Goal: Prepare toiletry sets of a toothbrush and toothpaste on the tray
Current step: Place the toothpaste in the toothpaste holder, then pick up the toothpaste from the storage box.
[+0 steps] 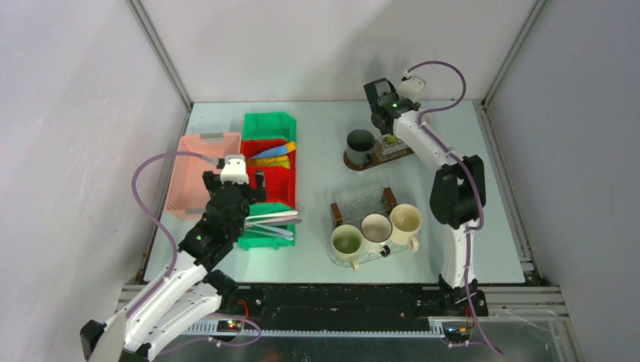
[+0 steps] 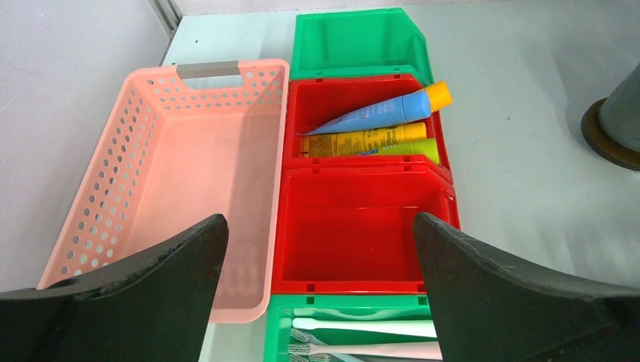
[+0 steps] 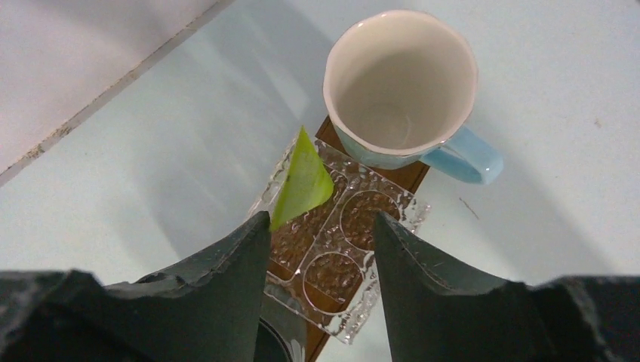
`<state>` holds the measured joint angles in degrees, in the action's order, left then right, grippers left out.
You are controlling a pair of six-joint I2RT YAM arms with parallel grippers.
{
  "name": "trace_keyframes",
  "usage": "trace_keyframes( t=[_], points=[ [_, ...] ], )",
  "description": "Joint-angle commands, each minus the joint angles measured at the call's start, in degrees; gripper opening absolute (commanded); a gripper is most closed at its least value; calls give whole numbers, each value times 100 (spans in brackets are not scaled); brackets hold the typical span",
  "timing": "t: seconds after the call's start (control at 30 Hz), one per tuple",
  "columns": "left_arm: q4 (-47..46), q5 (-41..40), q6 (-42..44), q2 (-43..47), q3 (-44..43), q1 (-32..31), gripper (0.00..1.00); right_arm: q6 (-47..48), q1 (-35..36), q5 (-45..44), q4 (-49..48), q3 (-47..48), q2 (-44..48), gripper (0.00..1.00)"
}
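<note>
The left gripper reaches outward next, turns and lowers its fingers around the blue tube at its cap end (image 1: 281, 151) (image 2: 407, 108), as it lies uppermost, outward and below.
My right gripper (image 3: 321, 219) hangs open over the far glass-and-wood tray (image 3: 377, 219), and bare tray shows between its fingers. A green toothpaste tube (image 3: 302, 181) stands tilted against the tip of its left finger; the tube's lower end is hidden. A pale blue mug (image 3: 400, 83) sits just beyond on that tray, and a dark mug (image 1: 360, 143) stands at its other end. My left gripper (image 2: 318, 226) is wide open above the red bins, holding nothing. More toothpaste tubes (image 2: 377, 128) lie in the far red bin. Pale toothbrushes (image 2: 362, 328) lie in the near green bin.
A second tray (image 1: 362, 200) nearer the arms carries three mugs (image 1: 375, 226) in a row. A pink perforated basket (image 2: 181, 173) stands left of the bins. The near red bin (image 2: 362, 234) and the far green bin (image 2: 358, 41) hold nothing. Cage walls close in the table.
</note>
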<state>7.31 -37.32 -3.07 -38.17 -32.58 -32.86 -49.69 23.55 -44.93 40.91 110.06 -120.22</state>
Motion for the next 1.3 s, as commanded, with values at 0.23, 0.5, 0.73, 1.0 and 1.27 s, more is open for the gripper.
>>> trace_keyframes(
  t=[0.23,0.5,0.73,1.0,1.27],
  points=[
    [-165,20,-120,228,-31,14,98,804,228,100,-646,-573,1490,75],
    [155,189,-446,526,-203,2,98,1690,263,743,-1009,-1817,3164,91],
    [863,600,-726,227,-782,5,98,2735,157,1836,-1423,-3209,4722,93],
    [1629,926,-1329,-1471,-2140,63,98,3047,8,2497,-941,-3805,5995,94],
    [2385,976,-3186,-3678,-3694,521,98,3169,-30,2722,-896,-4398,6745,94]
  ],
)
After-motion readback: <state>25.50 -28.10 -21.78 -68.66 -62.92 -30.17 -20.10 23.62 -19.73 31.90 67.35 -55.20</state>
